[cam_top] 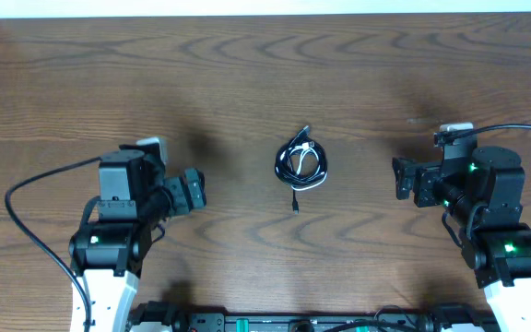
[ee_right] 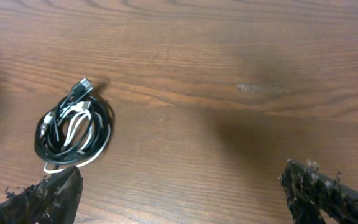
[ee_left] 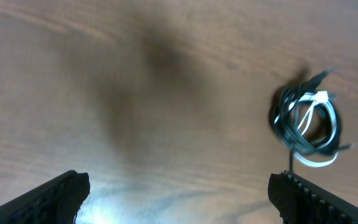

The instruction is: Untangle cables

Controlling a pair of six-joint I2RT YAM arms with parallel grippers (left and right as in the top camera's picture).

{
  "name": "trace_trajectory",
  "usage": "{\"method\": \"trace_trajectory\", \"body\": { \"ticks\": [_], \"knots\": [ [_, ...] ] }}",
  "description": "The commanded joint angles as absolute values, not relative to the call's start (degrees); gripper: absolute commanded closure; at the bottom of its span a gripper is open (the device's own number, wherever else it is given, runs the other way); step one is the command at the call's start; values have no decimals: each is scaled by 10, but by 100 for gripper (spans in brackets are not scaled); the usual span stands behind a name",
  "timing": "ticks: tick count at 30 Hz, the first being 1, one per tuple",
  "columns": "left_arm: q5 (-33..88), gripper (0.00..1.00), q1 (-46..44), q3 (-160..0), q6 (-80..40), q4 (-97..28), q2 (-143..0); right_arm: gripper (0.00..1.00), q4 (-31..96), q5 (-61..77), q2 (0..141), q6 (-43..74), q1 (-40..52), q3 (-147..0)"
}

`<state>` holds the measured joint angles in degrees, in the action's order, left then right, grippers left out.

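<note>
I will next lower my left gripper outward and across to the bundle, onto the black cords on its facing side [cam_top: 283,166] [ee_left: 283,123], because my fingers have only wood between them.
The cables [cam_top: 301,164] lie in one small coiled bundle of black cords and one white cord at the middle of the wooden table, with a plug end trailing toward the front. The bundle shows at the right in the left wrist view [ee_left: 307,119] and at the left in the right wrist view [ee_right: 73,132]. My left gripper [cam_top: 195,189] is open and empty, left of the bundle and apart from it; its fingers frame bare wood [ee_left: 178,196]. My right gripper [cam_top: 402,178] is open and empty, right of the bundle; its fingers also frame bare wood [ee_right: 182,196].
The wooden table [cam_top: 247,83] stretches wide around the bundle. Thick black arm wires loop at the left [cam_top: 26,198] and right [cam_top: 524,129] sides. A pale scuff mark [ee_right: 261,88] is on the wood right of the bundle.
</note>
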<state>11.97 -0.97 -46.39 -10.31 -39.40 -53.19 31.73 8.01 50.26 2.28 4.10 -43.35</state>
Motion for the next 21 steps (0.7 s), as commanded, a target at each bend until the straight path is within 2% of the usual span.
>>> {"method": "trace_trajectory", "body": {
  "ticks": [1, 5, 9, 13, 20, 21],
  "knots": [
    [122, 2, -27, -533, -110, -385, -585, 1, 318, 92, 515, 17, 44, -453],
    [111, 3, -75, -605, -100, -377, -680, 1, 319, 92, 540, 17, 43, -466],
    [211, 2, -121, -607, -145, -317, -772, 1, 320, 92, 550, 17, 43, -466],
    [210, 12, -170, -607, -237, -262, -881, 1, 319, 92, 550, 17, 43, -466],
    [208, 14, -220, -607, -244, -193, -998, 1, 319, 92, 550, 17, 43, -466],
    [208, 18, -226, -607, -248, -187, -1014, 1, 319, 92, 550, 17, 43, -466]
  ]
}}
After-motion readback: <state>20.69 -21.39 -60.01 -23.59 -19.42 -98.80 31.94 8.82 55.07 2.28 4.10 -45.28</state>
